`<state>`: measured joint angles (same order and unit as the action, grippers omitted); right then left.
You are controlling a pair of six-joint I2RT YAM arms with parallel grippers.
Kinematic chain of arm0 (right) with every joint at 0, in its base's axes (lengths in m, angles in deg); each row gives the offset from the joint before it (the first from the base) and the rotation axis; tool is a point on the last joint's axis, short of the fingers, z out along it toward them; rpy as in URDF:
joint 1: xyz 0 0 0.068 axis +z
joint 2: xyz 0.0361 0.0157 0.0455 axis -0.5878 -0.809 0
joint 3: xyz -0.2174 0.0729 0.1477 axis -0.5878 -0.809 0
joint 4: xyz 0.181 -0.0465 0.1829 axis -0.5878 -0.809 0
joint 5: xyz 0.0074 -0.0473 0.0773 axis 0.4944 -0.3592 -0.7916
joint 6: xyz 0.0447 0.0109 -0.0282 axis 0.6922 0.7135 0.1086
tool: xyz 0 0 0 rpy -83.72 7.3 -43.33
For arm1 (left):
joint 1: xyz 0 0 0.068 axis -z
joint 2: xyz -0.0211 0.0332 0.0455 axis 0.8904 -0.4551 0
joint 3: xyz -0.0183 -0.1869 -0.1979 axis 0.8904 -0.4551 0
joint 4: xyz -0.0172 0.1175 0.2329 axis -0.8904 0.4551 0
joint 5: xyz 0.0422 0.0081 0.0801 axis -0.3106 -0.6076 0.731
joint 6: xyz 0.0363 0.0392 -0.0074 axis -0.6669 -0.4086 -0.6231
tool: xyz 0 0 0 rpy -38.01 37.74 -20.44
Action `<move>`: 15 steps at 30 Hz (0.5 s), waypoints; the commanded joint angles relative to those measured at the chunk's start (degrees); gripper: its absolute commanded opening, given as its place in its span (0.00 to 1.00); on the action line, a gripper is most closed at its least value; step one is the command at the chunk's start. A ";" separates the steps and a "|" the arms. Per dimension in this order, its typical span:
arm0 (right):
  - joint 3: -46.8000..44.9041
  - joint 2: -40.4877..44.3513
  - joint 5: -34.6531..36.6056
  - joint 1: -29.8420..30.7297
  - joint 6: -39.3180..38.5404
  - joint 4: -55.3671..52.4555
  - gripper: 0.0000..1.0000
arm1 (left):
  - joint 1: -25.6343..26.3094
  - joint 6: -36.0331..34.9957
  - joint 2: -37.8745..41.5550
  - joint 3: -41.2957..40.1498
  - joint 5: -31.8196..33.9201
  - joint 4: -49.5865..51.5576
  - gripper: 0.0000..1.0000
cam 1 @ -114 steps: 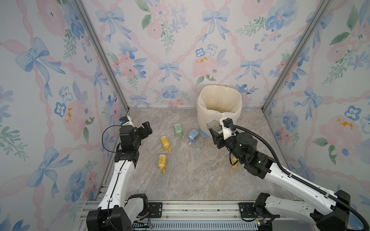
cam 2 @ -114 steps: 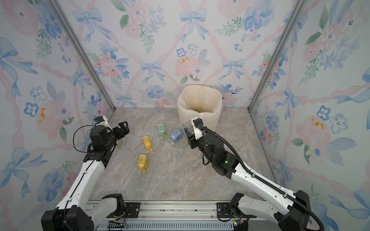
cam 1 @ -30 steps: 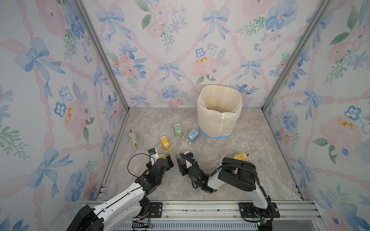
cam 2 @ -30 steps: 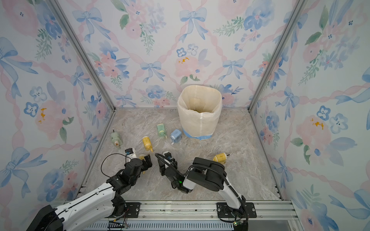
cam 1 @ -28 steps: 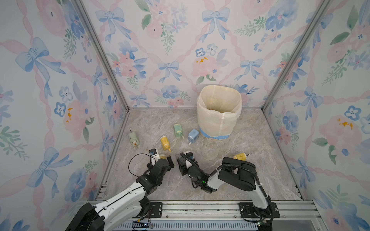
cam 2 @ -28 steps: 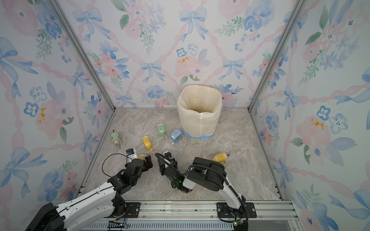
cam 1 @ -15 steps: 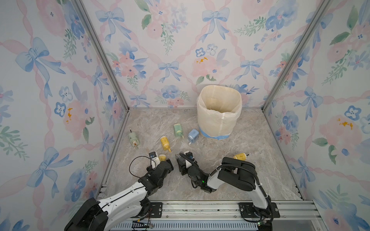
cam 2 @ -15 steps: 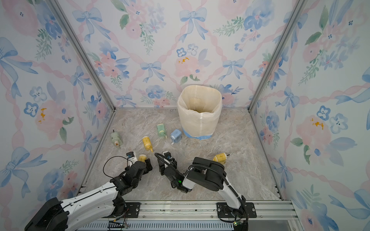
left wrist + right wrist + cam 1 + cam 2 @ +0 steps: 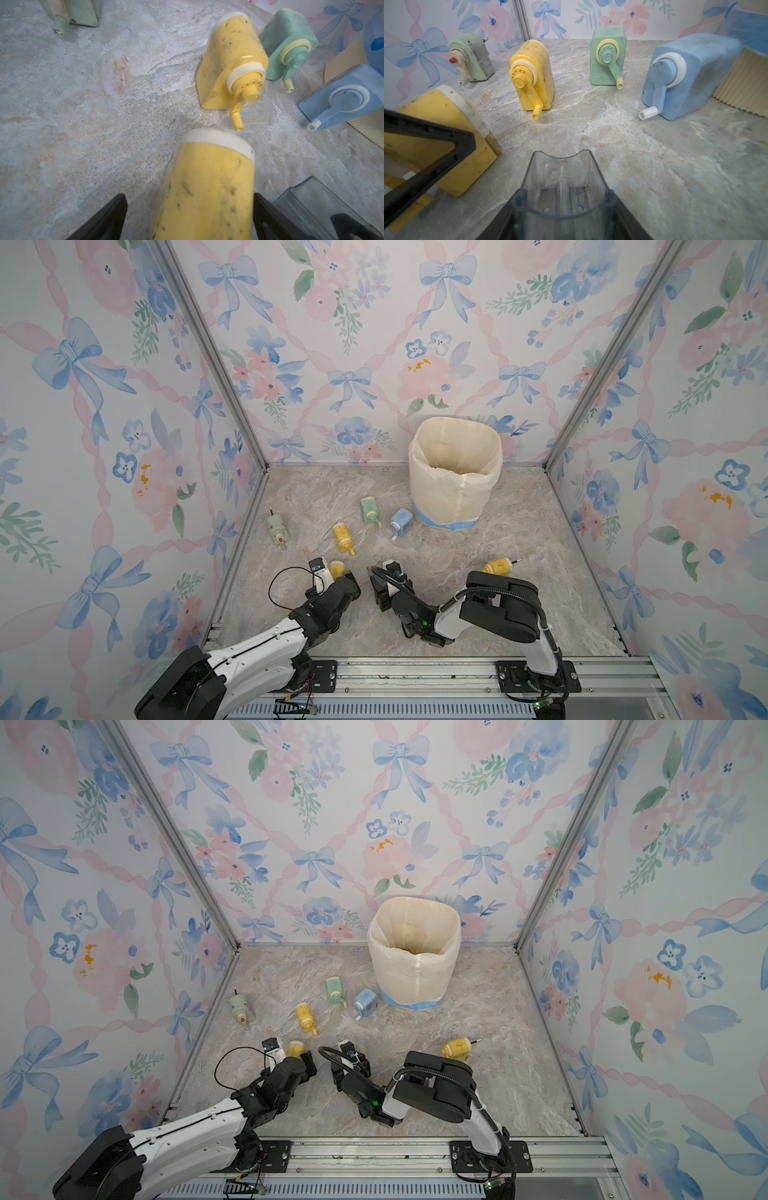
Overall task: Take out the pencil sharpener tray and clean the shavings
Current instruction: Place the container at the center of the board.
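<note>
Since one fingertip stands apart from the pencil sharpener, I will lower my left gripper and shift it toward the clear tray (image 9: 311,199), closing across the sharpener's yellow body (image 9: 210,188).
A yellow pencil sharpener (image 9: 336,568) (image 9: 207,187) stands upright at the front of the marble floor. My left gripper (image 9: 338,577) (image 9: 190,199) straddles it, open: one finger touches its side and the other stands apart. Just to its right, my right gripper (image 9: 380,578) (image 9: 563,216) is shut on the clear plastic tray (image 9: 562,182) (image 9: 311,199), held low over the floor with its open end pointing away. No shavings show inside the tray. In both top views the tray is barely visible among the fingers.
Other sharpeners lie behind: pale green (image 9: 276,529) by the left wall, yellow (image 9: 343,536), green (image 9: 370,510), blue (image 9: 401,522), and another yellow (image 9: 498,565) at the right. A bag-lined bin (image 9: 455,477) stands at the back.
Since the oldest frames both arms have stayed at the front, the right holding the tray in about the same place. Over the last second the left gripper settled slightly lower around the yellow sharpener.
</note>
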<state>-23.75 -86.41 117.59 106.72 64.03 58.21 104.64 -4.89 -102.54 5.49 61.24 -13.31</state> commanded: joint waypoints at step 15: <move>-5.24 5.04 3.71 0.13 -0.21 -0.02 0.80 | 0.87 2.29 -5.59 0.32 3.00 -0.95 0.98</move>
<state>-27.58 -83.83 118.88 106.72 64.05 55.40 104.97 -2.49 -107.52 5.51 62.75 -13.72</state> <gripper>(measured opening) 0.803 0.979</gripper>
